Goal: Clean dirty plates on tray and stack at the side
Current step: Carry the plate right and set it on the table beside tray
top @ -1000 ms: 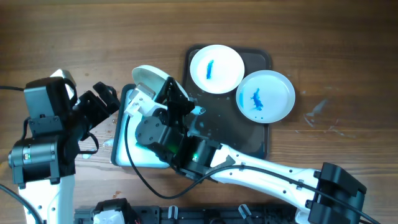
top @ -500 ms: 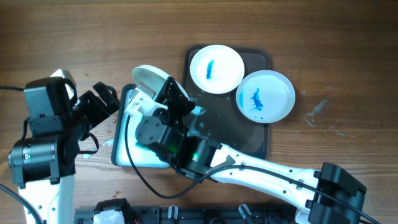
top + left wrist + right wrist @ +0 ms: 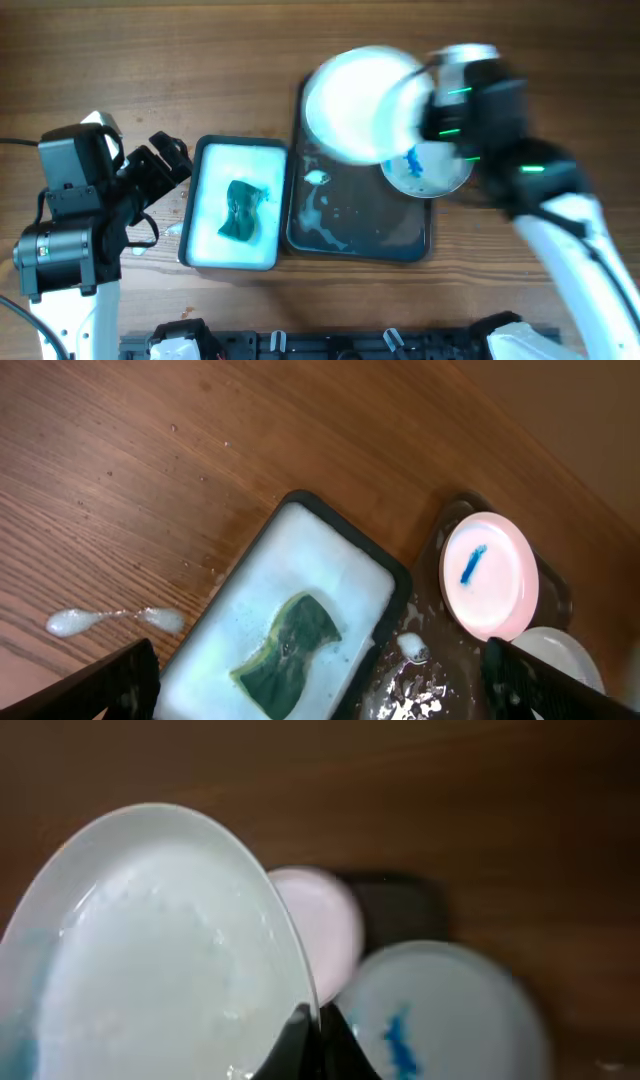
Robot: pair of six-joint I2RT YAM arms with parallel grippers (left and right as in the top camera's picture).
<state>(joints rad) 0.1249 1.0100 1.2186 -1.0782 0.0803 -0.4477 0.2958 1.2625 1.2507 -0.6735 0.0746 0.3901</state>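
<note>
Clear wood beyond the stained plate is below my right gripper and to its right in the overhead view, so I will cross there, lower the wet plate's rim and let go.
My right gripper (image 3: 315, 1042) is shut on the rim of a wet white plate (image 3: 150, 950). In the overhead view it holds this plate (image 3: 360, 105), blurred, in the air above the far end of the dark tray (image 3: 360, 225). A white plate with a blue stain (image 3: 430, 165) lies on the tray's right side and also shows in the right wrist view (image 3: 440, 1020). A smaller plate with a blue streak (image 3: 488, 575) lies at the tray's far end, hidden overhead by the held plate. My left gripper (image 3: 320, 690) is open and empty, left of the basin.
A basin (image 3: 205, 160) of soapy water with a green sponge (image 3: 243, 208) stands left of the tray. Foam and water lie on the tray floor (image 3: 320, 215). A smear of foam (image 3: 110, 620) lies on the wooden table.
My right arm has swung from over the basin to the right, carrying the white plate above the tray's far end. The basin and sponge are now uncovered. The left arm has not moved.
</note>
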